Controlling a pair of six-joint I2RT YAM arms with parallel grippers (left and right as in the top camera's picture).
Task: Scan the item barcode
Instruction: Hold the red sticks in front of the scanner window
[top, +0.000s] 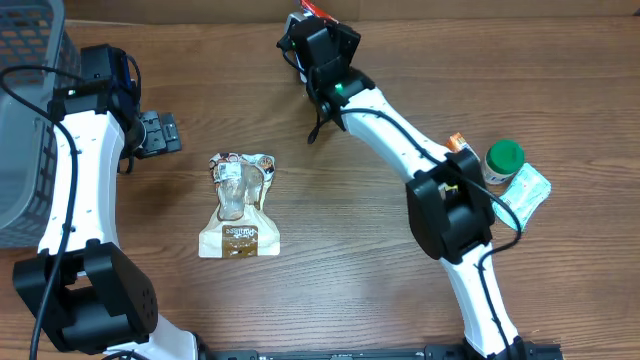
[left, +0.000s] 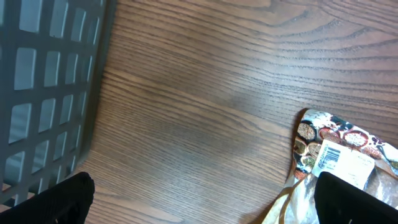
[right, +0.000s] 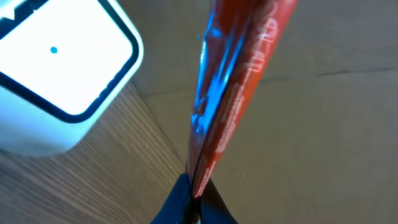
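Observation:
Next I will move my right gripper back and down to release the packet near the green-lidded bottle, since that spot lies below, to its right in the overhead view.
A red foil packet (right: 239, 81) is held edge-on, and my right gripper (right: 198, 196) is shut on its lower edge. It hangs beside a white scanner (right: 62, 68) with a dark rim and a small blue dot on its face. From overhead, the right gripper (top: 312, 30) is at the table's far edge, with a sliver of the red packet (top: 314, 9) showing. My left gripper (top: 158, 132) stands open and empty over bare wood, left of a snack bag (top: 240, 205). That bag's white barcode label (left: 343, 163) faces up near the left gripper (left: 202, 199).
A grey basket (top: 25, 120) fills the left edge of the table. A green-lidded bottle (top: 503, 160) and a pale green packet (top: 528, 192) lie at the right, beside the right arm's elbow. Brown cardboard (right: 323, 124) stands behind the packet.

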